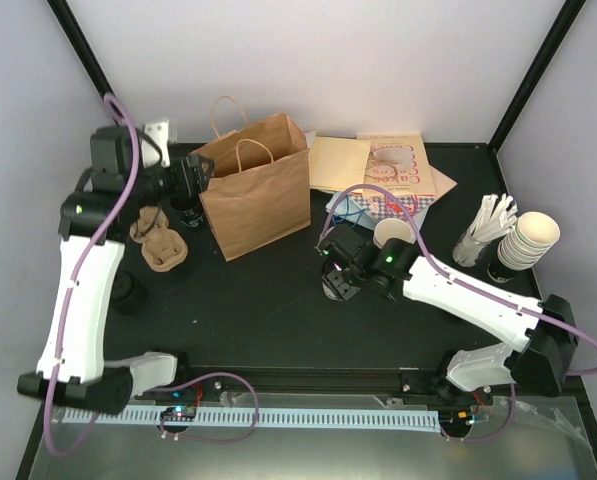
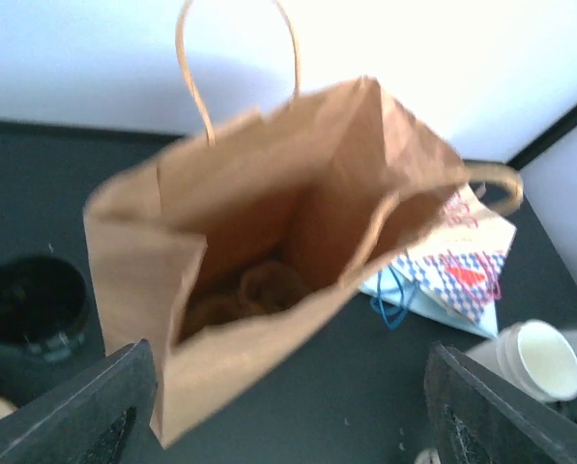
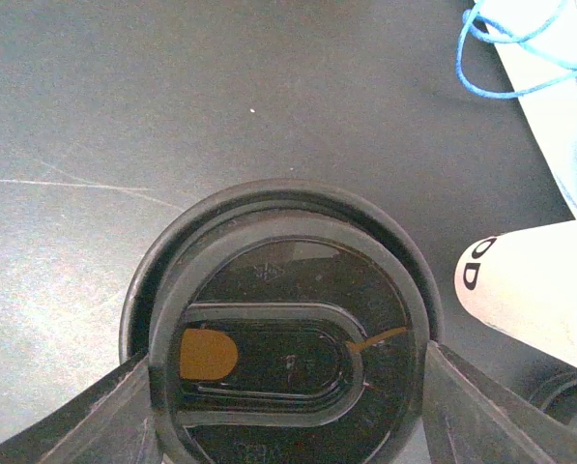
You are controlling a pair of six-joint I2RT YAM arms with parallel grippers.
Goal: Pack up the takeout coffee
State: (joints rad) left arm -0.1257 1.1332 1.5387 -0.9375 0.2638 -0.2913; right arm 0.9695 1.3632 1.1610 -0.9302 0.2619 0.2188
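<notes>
I will next move my left gripper outward and turn it, then lower its open fingers astride the bag's far rim (image 1: 211, 143) (image 2: 177, 153) beside the handle, where the paper edge stands free.
The takeout coffee, a paper cup (image 1: 393, 235) with a black lid, stands upright between my right gripper's fingers. Another cup's printed side shows at the right of the right wrist view (image 3: 530, 295). My right gripper (image 1: 338, 278) is low over the table, its fingers (image 3: 104, 416) pressed against both sides of the round black lid (image 3: 288, 338). A tan patch shows through the lid's sip hole. My left gripper (image 2: 302, 416) hangs open and empty above the mouth of the standing brown paper bag (image 1: 256, 195). Something brown lies in the bag's bottom (image 2: 259, 290).
Pulp cup carriers (image 1: 158, 248) and a black lid stack (image 1: 128, 290) sit by the left arm. Flat paper bags and a printed packet (image 1: 378, 165) lie at the back. A blue-checked packet (image 2: 452, 271), a holder of stirrers (image 1: 488, 225) and nested cream cups (image 1: 530, 240) are at the right.
</notes>
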